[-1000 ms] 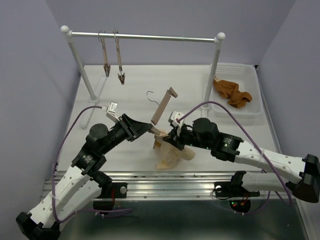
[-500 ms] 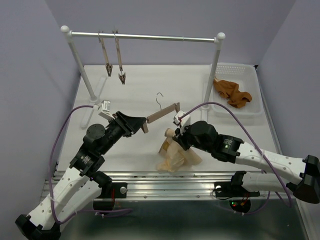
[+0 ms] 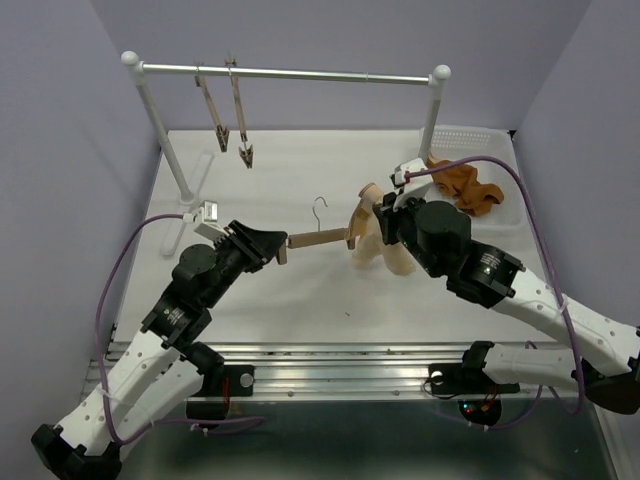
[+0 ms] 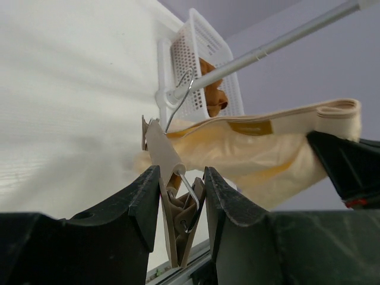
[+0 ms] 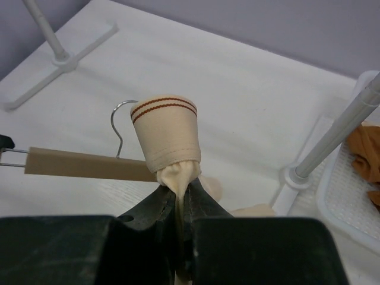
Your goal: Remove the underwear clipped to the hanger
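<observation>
My right gripper moves outward and to the right in the top view next. It goes over the white basket, which already holds a cloth, to release the underwear.
The hanger, a light-brown wooden bar with a wire hook, is held level above the table. My left gripper is shut on the clip at its near end, and in the left wrist view that clip sits pinched between the fingers. The pale beige underwear hangs bunched at the bar's far end. My right gripper is shut on it, the fabric squeezed between the jaws. Whether the far clip still grips the fabric cannot be told.
A white basket at the back right holds an orange-brown cloth. A clothes rack spans the back with two more hangers on it. Its right post and foot stand close to my right gripper.
The right gripper has carried the underwear up off the table and toward the back right. The hanger has swung from tilted to level, and the left gripper has drawn slightly back left.
</observation>
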You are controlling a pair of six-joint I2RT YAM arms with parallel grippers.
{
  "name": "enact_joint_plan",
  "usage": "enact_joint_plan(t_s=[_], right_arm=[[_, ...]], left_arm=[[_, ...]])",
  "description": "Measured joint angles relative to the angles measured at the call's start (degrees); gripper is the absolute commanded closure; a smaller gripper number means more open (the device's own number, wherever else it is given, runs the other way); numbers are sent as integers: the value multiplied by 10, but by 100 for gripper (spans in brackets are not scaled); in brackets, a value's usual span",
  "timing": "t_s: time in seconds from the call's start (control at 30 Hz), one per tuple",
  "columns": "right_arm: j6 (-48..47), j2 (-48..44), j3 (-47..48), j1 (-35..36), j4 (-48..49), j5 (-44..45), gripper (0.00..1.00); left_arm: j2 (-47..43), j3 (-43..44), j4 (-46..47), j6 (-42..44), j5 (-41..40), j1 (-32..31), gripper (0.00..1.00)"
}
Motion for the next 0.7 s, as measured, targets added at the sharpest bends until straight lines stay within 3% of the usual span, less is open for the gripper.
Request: enact_joint_plan(t_s=[0.17,0.5,0.63,0.7], right_arm=[[19,-5,49,0,-63,15,99],[-19,-4,147,-29,-122,155,99],[-50,18,182,-103,-120,181,99],[-60,43,197,-188,-118,171,99]], left_arm=[[30,0,-20,-43,-53,0,100],[41,9,-63,-116,-126,0,100],[27,14,-73,-131,-134,0,100],[22,16,-73,-134,-134,0,100]])
